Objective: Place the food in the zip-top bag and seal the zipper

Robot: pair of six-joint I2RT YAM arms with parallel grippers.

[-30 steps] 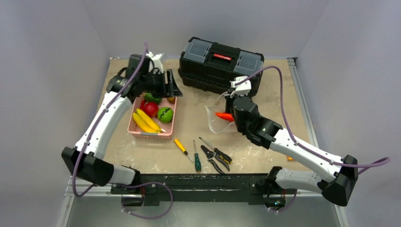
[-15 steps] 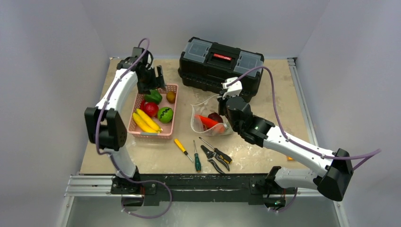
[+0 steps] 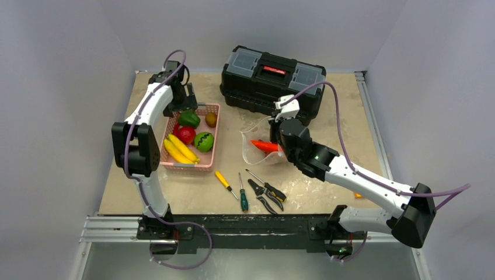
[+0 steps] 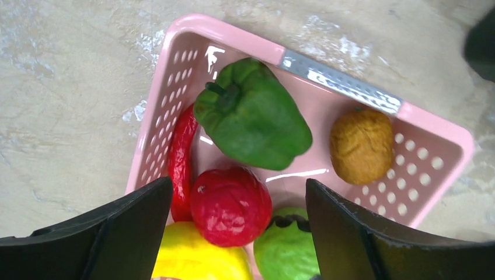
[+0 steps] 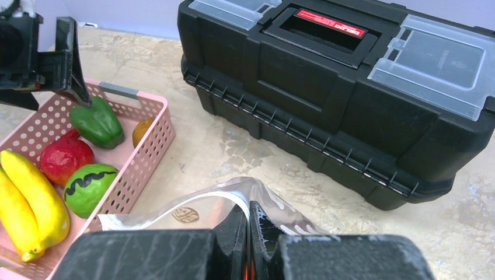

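The green pepper (image 3: 188,119) (image 4: 257,116) is below, at the far end of the basket, so the left gripper will next lower its open fingers around the pepper's sides and close on it.
The zip-top bag (image 3: 257,150) stands open on the table with an orange-red piece (image 3: 265,145) inside. My right gripper (image 3: 275,129) is shut on the bag's rim (image 5: 250,211) and holds it up; the pale zipper (image 5: 175,205) curves off to the left. My left gripper (image 3: 184,105) is open and empty above the far end of the pink basket (image 3: 188,167). Between its fingers show a green pepper (image 4: 257,116), a red apple (image 4: 230,204), a red chilli (image 4: 181,157), a brown piece (image 4: 362,146), a green melon (image 4: 286,251) and a yellow banana (image 4: 198,256).
A black toolbox (image 3: 271,79) stands at the back, just behind the bag. A yellow-handled screwdriver (image 3: 223,181), a green-handled screwdriver (image 3: 243,198) and pliers (image 3: 265,195) lie near the front edge. The basket (image 5: 157,134) also shows in the right wrist view.
My left arm has swung back and its gripper has settled over the basket's far end. My right gripper has shifted slightly left, still holding the bag rim.
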